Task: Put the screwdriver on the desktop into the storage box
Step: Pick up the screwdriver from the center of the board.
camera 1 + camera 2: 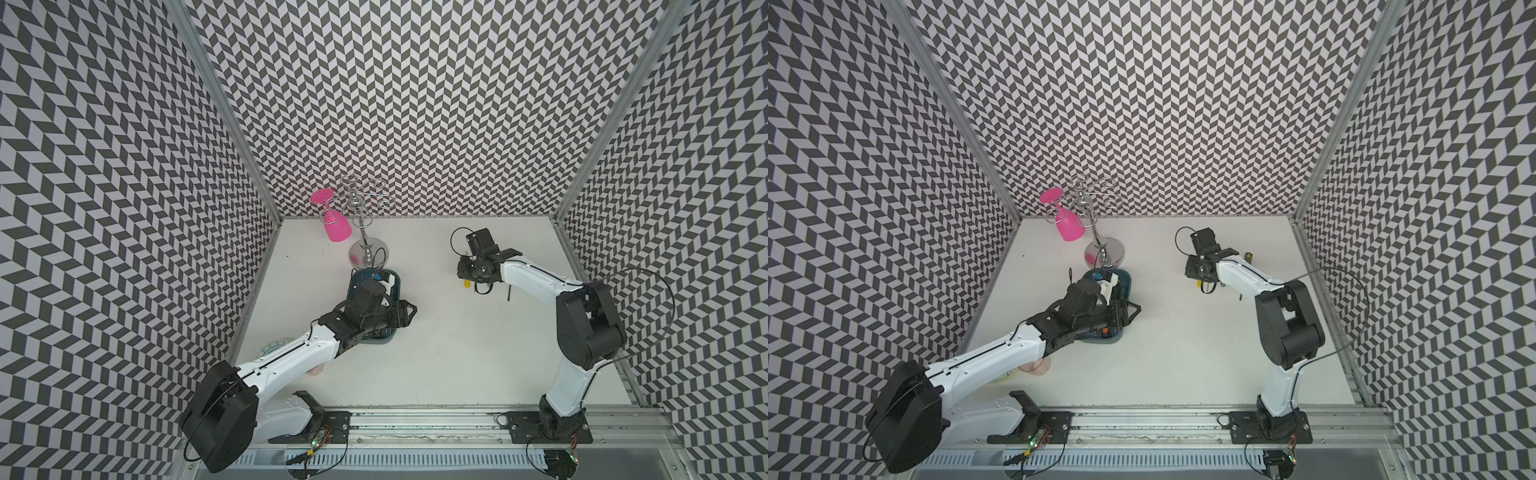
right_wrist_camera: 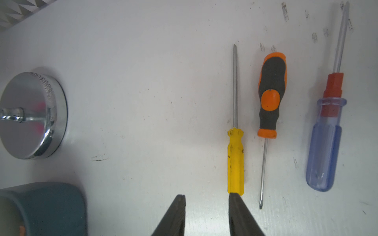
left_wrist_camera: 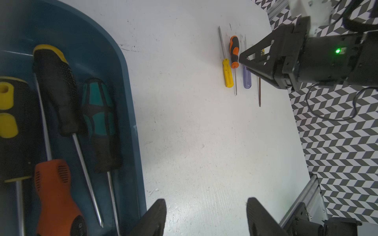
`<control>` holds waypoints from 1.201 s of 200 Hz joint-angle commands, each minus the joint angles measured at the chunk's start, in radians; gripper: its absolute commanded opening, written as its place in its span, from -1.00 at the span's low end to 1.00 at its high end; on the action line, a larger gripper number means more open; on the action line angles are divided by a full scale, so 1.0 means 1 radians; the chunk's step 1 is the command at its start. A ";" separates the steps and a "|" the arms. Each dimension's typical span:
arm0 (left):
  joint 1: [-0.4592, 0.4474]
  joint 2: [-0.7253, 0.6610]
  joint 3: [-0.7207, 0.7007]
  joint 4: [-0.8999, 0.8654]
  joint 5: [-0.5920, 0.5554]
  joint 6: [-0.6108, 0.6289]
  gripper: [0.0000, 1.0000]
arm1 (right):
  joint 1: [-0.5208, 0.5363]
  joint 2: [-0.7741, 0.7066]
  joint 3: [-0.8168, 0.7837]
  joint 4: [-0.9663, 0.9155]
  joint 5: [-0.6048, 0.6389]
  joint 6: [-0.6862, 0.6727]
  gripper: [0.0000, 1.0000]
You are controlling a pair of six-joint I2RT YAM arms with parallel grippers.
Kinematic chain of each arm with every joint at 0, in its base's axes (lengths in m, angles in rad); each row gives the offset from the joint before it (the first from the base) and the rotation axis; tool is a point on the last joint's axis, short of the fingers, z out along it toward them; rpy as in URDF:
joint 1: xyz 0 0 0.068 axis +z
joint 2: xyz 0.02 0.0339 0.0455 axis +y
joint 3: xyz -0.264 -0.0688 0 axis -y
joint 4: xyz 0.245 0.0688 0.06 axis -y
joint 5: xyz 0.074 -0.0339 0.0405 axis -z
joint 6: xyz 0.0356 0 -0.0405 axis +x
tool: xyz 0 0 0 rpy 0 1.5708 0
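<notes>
The yellow handle's butt [image 1: 467, 283] [image 2: 235, 184] lies below one gripper finger, so the robot's right gripper should next go down and move toward the orange-and-black screwdriver to get its fingers on either side of the handle.
Four screwdrivers lie side by side on the white desktop [image 2: 143, 81]: a yellow one [image 2: 235, 161], an orange-and-black one [image 2: 271, 96], a clear blue one with a red collar [image 2: 325, 147] and a black-and-yellow one. My right gripper [image 2: 207, 196] hangs open just above them with nothing between its fingers; one finger covers the butt of the yellow handle. The teal storage box [image 3: 122, 81] holds several screwdrivers, among them a teal-and-black one [image 3: 98, 114]. My left gripper [image 3: 205, 204] stands open and empty over bare desktop beside the box's rim. In both top views the left arm covers most of the box [image 1: 395, 282] [image 1: 1127, 282].
A chrome stand [image 1: 368, 251] with a pink goblet [image 1: 334, 226] hanging on it stands behind the box; its base [image 2: 30, 116] is close to the box's far end. A patterned plate [image 1: 272, 347] lies under the left arm. Chevron walls and aluminium rails enclose the desktop.
</notes>
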 commanded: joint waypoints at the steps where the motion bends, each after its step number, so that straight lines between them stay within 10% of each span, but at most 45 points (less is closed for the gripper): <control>1: -0.004 -0.028 -0.014 0.006 -0.017 0.008 0.31 | -0.009 0.041 0.022 -0.013 0.036 -0.007 -0.23; 157: 0.000 -0.031 -0.016 -0.010 -0.043 0.008 0.31 | -0.016 0.166 0.016 -0.004 0.052 -0.010 -0.51; 240: 0.024 -0.074 0.007 -0.036 -0.060 0.016 0.32 | -0.012 -0.041 -0.107 0.070 -0.085 -0.029 -0.83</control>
